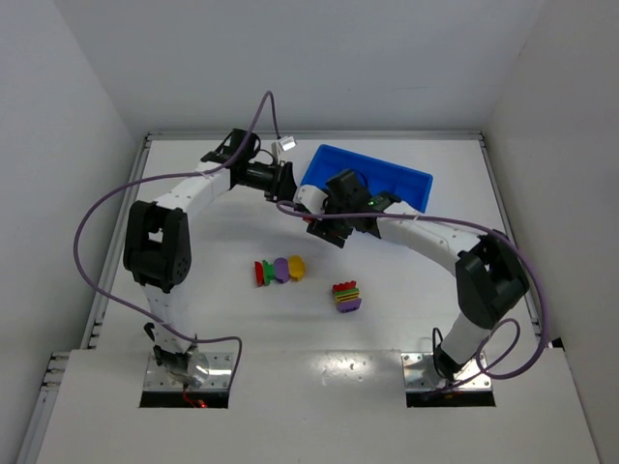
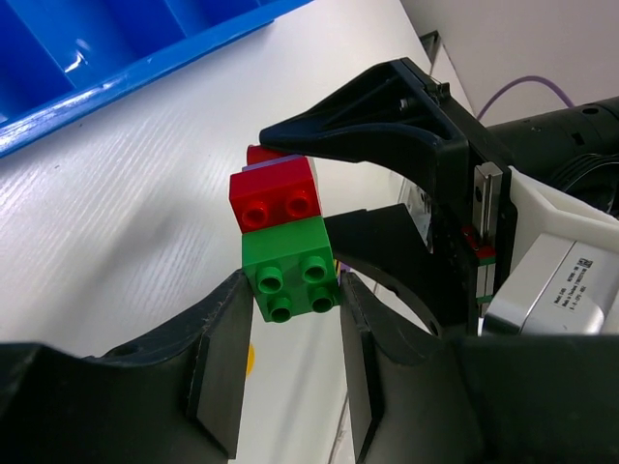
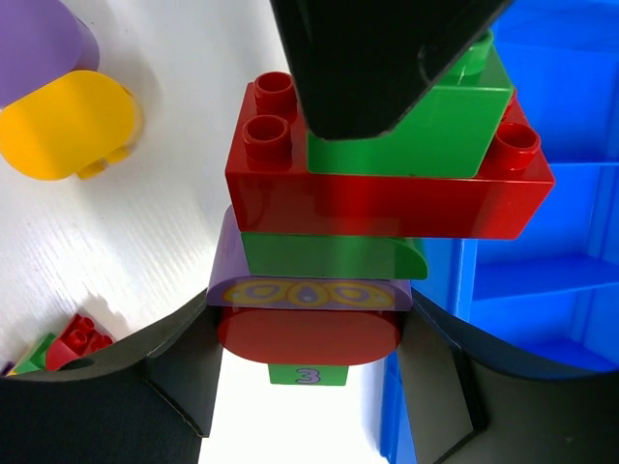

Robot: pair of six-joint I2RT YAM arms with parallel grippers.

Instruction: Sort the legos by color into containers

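The held stack's other end is in my left gripper, so my right gripper will next pull back over the bare table by the second multicoloured stack and let go.
My left gripper and right gripper meet just left of the blue bin, hiding what they hold in the top view. In the left wrist view my left gripper is shut on a green brick that is joined to a red brick. In the right wrist view my right gripper is shut on the other end of the same lego stack, on its red oval and purple pieces. The stack hangs above the table beside the bin's wall.
A row of red, green, purple and yellow legos lies mid-table. A second multicoloured stack lies to its right. The bin's divided compartments lie just behind the grippers. White walls enclose the table.
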